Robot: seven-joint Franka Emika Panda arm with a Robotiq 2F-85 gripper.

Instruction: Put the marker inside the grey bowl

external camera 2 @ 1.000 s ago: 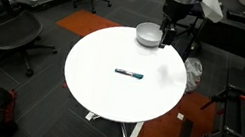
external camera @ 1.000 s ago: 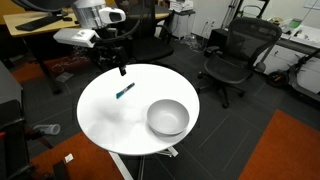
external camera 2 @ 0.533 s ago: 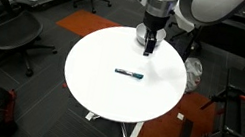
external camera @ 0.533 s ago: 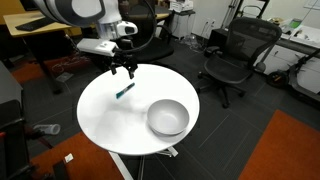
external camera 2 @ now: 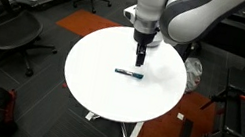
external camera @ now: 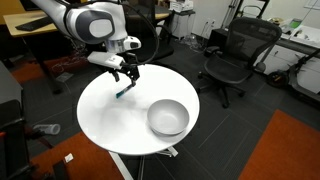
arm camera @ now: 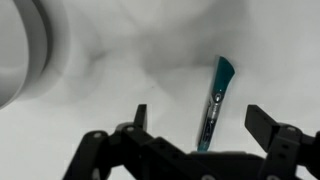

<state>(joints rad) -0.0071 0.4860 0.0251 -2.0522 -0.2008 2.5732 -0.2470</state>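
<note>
The marker point(external camera: 124, 91) lies flat below the robot's open fingers, closer to one of them, so the gripper needs to go down next and shift slightly onto the marker's dark end.
The teal-blue marker point(external camera: 124, 91) lies flat on the round white table point(external camera: 110, 120); it also shows in the other exterior view point(external camera 2: 128, 75) and in the wrist view point(arm camera: 213, 100). My gripper point(external camera: 127, 76) hangs open just above the marker, also seen from the opposite side point(external camera 2: 140, 61). In the wrist view the marker lies between the two open fingers point(arm camera: 200, 125), nothing gripped. The grey bowl point(external camera: 167, 117) stands upright and empty on the table, apart from the marker. Its edge shows at the wrist view's left point(arm camera: 18, 50). The arm hides it in the other exterior view.
Black office chairs point(external camera: 235, 55) point(external camera 2: 7, 33) stand around the table. Desks with equipment point(external camera: 40, 25) sit behind the arm. An orange carpet patch point(external camera: 290, 150) lies on the floor. The table's pedestal base point(external camera 2: 131, 133) is below.
The arm has swung to over the marker and come down closer to it. The marker and bowl have not moved.
</note>
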